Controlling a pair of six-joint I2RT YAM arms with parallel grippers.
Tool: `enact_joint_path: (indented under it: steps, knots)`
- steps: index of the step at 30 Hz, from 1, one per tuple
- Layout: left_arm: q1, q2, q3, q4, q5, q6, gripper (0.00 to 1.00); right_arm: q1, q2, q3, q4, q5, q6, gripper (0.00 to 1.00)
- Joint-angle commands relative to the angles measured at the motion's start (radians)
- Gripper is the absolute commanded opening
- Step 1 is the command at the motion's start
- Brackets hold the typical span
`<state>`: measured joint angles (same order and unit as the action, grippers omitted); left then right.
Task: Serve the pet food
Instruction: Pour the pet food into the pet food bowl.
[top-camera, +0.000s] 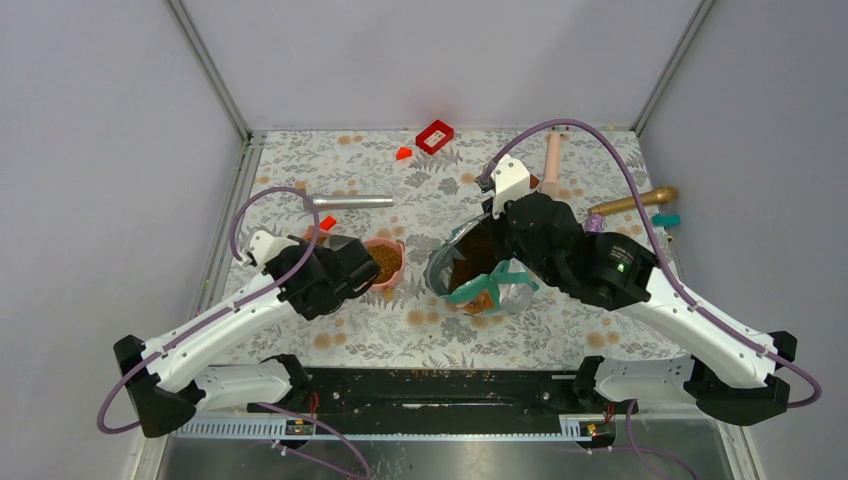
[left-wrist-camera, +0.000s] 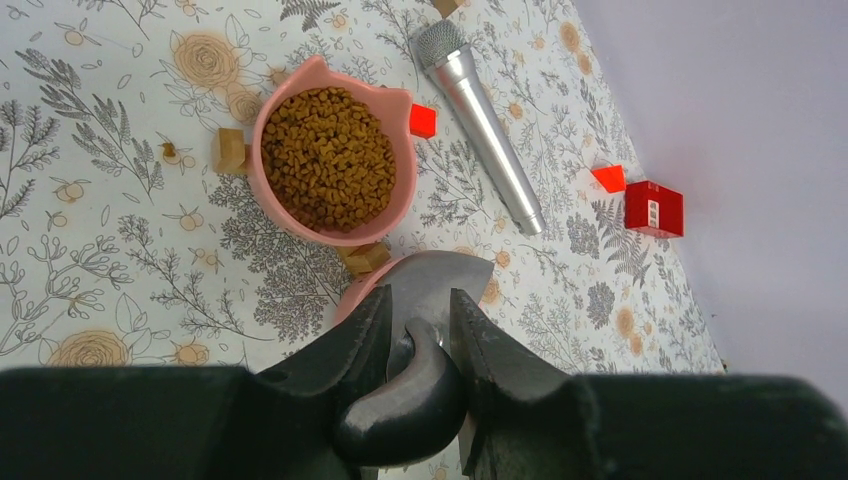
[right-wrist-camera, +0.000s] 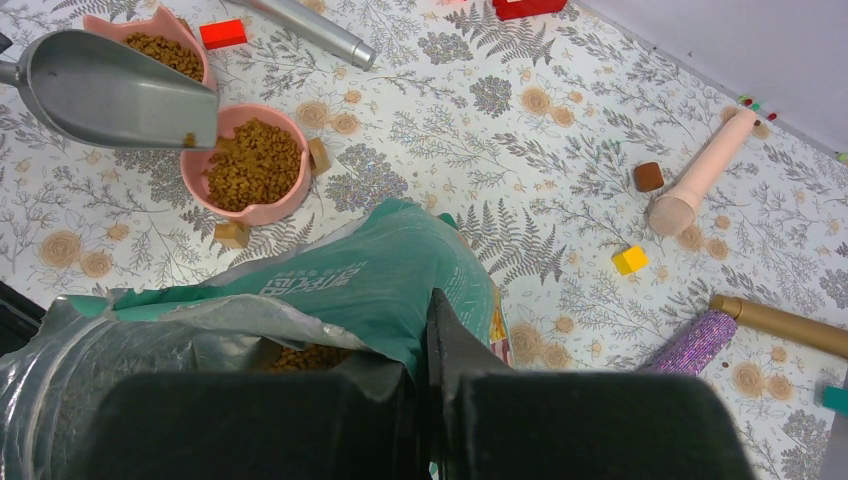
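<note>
Both bowls are full, so my left gripper should move back next, bring the scoop down to the bare tabletop (top-camera: 422, 332) beside the pouch and then let go of it.
My left gripper (left-wrist-camera: 420, 300) is shut on the handle of a grey metal scoop (left-wrist-camera: 445, 280). The scoop (right-wrist-camera: 100, 90) looks almost empty and hangs with its mouth over the rim of a pink bowl (right-wrist-camera: 262, 210) full of brown pet food (right-wrist-camera: 250, 165). A second pink bowl with cat ears (left-wrist-camera: 400, 200), also heaped with kibble (left-wrist-camera: 330, 160), stands just beyond it. My right gripper (right-wrist-camera: 425, 330) is shut on the edge of the teal-green pouch (right-wrist-camera: 380, 270), holding it open to the right of the bowls. More kibble (right-wrist-camera: 310, 357) shows inside it.
A silver microphone (left-wrist-camera: 480, 120) lies beyond the bowls, with a red block (left-wrist-camera: 422, 120) and wooden blocks (left-wrist-camera: 229, 150) beside them. A red box (top-camera: 435, 136) sits at the back. A pink cylinder (right-wrist-camera: 700, 170), a yellow block (right-wrist-camera: 629, 260) and a gold microphone (top-camera: 632, 201) lie right.
</note>
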<state>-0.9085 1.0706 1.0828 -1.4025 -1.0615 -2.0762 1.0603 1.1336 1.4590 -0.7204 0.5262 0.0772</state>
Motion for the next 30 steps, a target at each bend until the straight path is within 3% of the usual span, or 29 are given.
enact_joint_path:
  steps: [1, 15, 19, 25, 30]
  knots:
    - [0.006, 0.021, 0.072, -0.059, -0.072, -0.584, 0.0, 0.004, -0.044, 0.012, 0.039, 0.057, 0.011, 0.0]
    - [0.006, 0.033, 0.129, -0.135, -0.138, -0.476, 0.0, 0.004, -0.041, 0.015, 0.031, 0.068, 0.037, 0.0]
    - [0.006, -0.04, 0.112, -0.042, -0.101, -0.285, 0.0, 0.004, -0.043, 0.017, 0.034, 0.06, 0.057, 0.0]
    - [0.004, -0.349, -0.091, 0.268, 0.087, 0.141, 0.0, 0.004, -0.072, -0.017, 0.051, 0.07, 0.097, 0.0]
    - [0.006, -0.699, -0.373, 0.55, 0.264, 0.355, 0.0, 0.004, -0.099, -0.052, 0.089, 0.044, 0.142, 0.0]
